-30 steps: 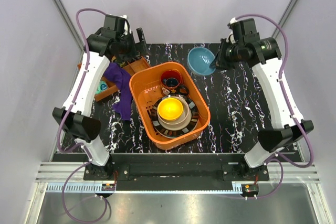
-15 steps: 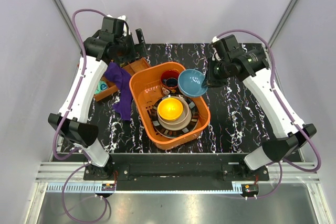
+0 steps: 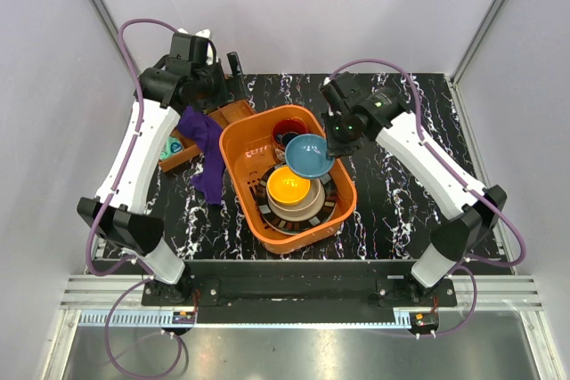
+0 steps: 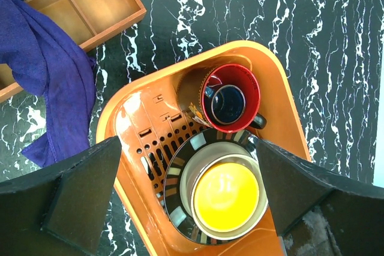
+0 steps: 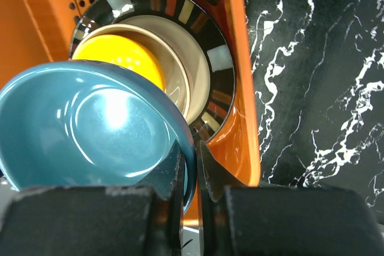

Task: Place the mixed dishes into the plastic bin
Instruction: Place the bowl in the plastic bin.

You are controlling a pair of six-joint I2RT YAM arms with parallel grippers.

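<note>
The right gripper shifts left in the top view next and lowers the blue bowl (image 3: 305, 156) into the yellow bowl, since the yellow bowl is empty.
The orange plastic bin (image 3: 239, 186) stands mid-table. In it a dark striped-rim plate (image 3: 335, 186) bears a beige bowl (image 3: 301, 212) with an orange-yellow bowl (image 3: 289, 186) inside; a red mug (image 3: 290, 133) stands behind them. My right gripper (image 3: 331, 144) is shut on the rim of the small blue bowl (image 3: 305, 156) and holds it over the bin, above the yellow bowl. In the right wrist view the gripper (image 5: 189, 154) pinches the blue bowl (image 5: 90, 124) at its rim. My left gripper (image 3: 233, 68) is open and empty, high behind the bin's far left corner (image 4: 189, 199).
A purple cloth (image 3: 203, 144) lies over a brown compartment tray (image 3: 233, 113) left of the bin, with a teal toy (image 3: 174, 146) in the tray. Black marbled tabletop (image 3: 401, 175) lies right of the bin. Grey walls close in on both sides.
My right gripper has carried the blue bowl from the table's back right leftwards to over the bin. The left arm has barely moved.
</note>
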